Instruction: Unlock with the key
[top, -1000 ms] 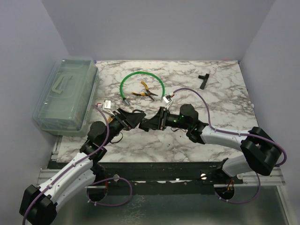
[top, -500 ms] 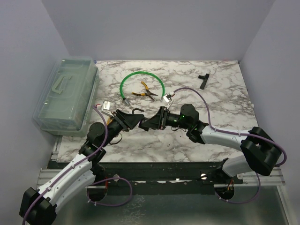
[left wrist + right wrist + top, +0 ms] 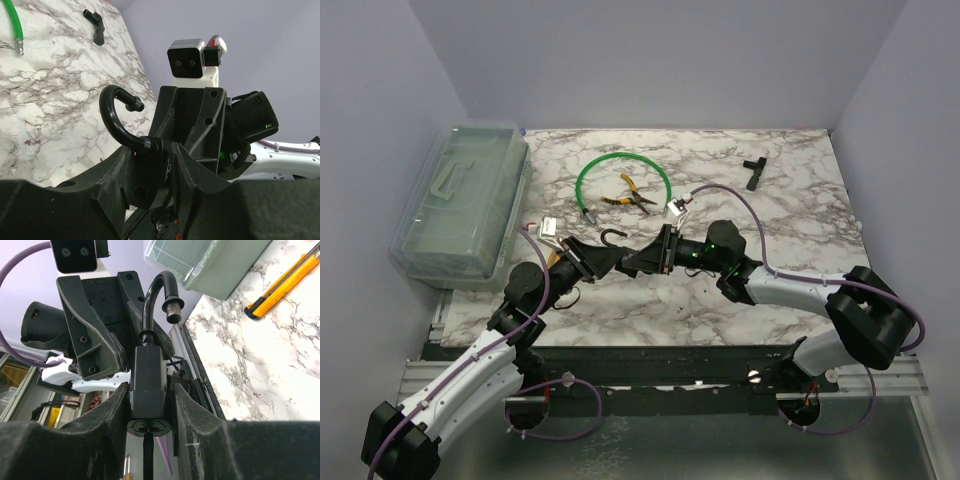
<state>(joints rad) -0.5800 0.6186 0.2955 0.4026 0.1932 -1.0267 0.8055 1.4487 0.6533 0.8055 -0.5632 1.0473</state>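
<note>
The marble is bare below my right gripper, outward and to its right in the top view. Next I will carry the opened padlock outward to that spot, lower it and let go.
A black padlock hangs above the table's near middle between both grippers. My left gripper is shut on its body. The shackle stands as an open hook with one end free. My right gripper faces it, and its fingers close on the padlock's lower end. The right gripper also shows in its wrist view. A thin dark strip sticks out of the keyhole between the right fingers, untouched by them. It may be the key seen edge-on. I see no silvery key elsewhere.
A clear plastic box stands at the left edge. A green cable loop lies at the back middle with yellow-handled pliers inside it. A black T-shaped part lies at the back right. A yellow utility knife lies near the box.
The joined grippers have hardly shifted. The shackle now stands out more plainly as an open hook above them.
</note>
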